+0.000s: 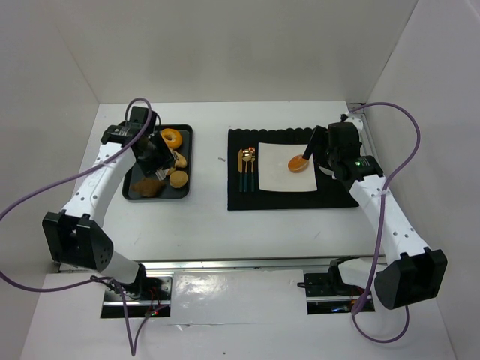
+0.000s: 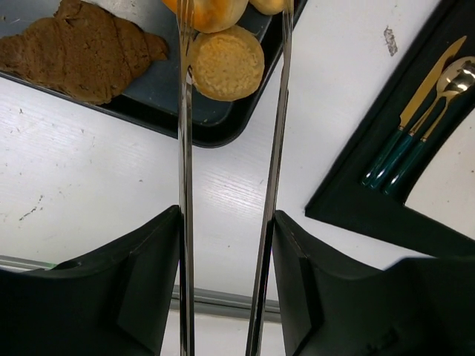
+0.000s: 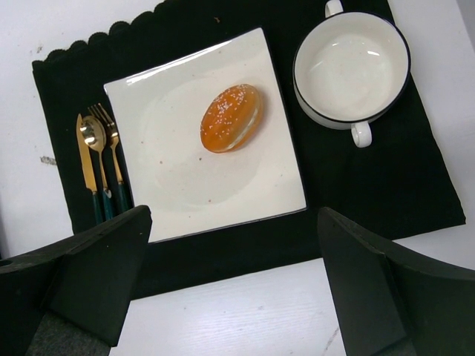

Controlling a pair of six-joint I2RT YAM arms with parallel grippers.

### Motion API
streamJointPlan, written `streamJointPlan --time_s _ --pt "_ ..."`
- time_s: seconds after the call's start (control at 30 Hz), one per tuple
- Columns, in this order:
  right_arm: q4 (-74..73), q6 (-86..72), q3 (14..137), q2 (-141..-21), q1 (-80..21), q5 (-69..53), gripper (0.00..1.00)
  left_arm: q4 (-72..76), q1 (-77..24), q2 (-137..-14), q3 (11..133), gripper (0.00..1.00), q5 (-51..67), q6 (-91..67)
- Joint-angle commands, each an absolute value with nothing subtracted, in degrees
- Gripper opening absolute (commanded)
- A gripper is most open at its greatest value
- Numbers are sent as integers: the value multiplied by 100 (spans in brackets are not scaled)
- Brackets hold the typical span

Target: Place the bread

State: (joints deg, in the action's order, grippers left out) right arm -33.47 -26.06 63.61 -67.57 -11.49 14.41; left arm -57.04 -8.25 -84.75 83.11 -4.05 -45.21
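The orange bread [image 2: 219,12] lies along the side by the placemat. My left gripper will next shift over the tray [image 2: 215,126] toward that edge and close the tongs around the bread.
My left gripper [image 2: 226,215] is shut on a pair of metal tongs [image 2: 185,170], whose two arms run up between the fingers over the black tray [image 2: 215,126]. The tong tips straddle an orange bread [image 2: 211,11] at the frame's top edge; whether they pinch it is cut off. A round pale bun [image 2: 226,63] and a dark croissant [image 2: 82,48] lie beside it in the tray. An orange sugared bun [image 3: 231,117] rests on the white square plate [image 3: 185,185]. My right gripper [image 3: 234,222] hangs open above the near edge of the black placemat [image 3: 415,170], holding nothing.
A white two-handled bowl [image 3: 351,67] stands on the placemat to the right of the plate. A gold knife, spoon and fork [image 3: 100,163] lie left of the plate. The tray [image 1: 131,191] sits left of the placemat [image 1: 240,199], with white table between.
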Motion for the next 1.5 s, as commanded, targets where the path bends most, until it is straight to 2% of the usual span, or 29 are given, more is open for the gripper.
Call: streamJointPlan --time_s 0.0,0.27,0.53,0.57,0.7,0.93,1.2,1.33,1.47 --pt "-3138 -2566 6354 -6697 -1195 1494 100 -5678 -957 -8613 8314 62 -843 -4798" --pt "-3085 -2514 6302 -6697 -1195 1494 100 -5572 -1195 -8947 8384 58 -1397 -4913" --pt "-3085 -2514 6407 -6802 -1195 1424 100 -5739 -1248 -9036 8903 33 -1397 -4861" --pt "-3085 -2514 6407 -6803 -1195 1424 100 -5826 -1248 -8974 9043 25 -1345 -4773" --pt "-3085 -2461 6459 -6803 -1195 1424 100 -6169 -1432 -8710 9560 18 -1528 -4448" --pt "-2979 -2514 6565 -6855 -1248 1248 100 -6618 -2125 -8964 10765 17 -1240 -3841" --pt "-3305 -2689 6724 -6303 -1248 2142 100 -6320 -3909 -10721 12215 18 -686 -3718" --pt "-3437 -2812 6663 -5828 -1248 2461 100 -6346 -4043 -11635 13191 19 -502 -3665" --pt "-3375 -2760 6609 -5555 -1195 2733 100 -6003 -4165 -12040 13245 21 60 -3595"
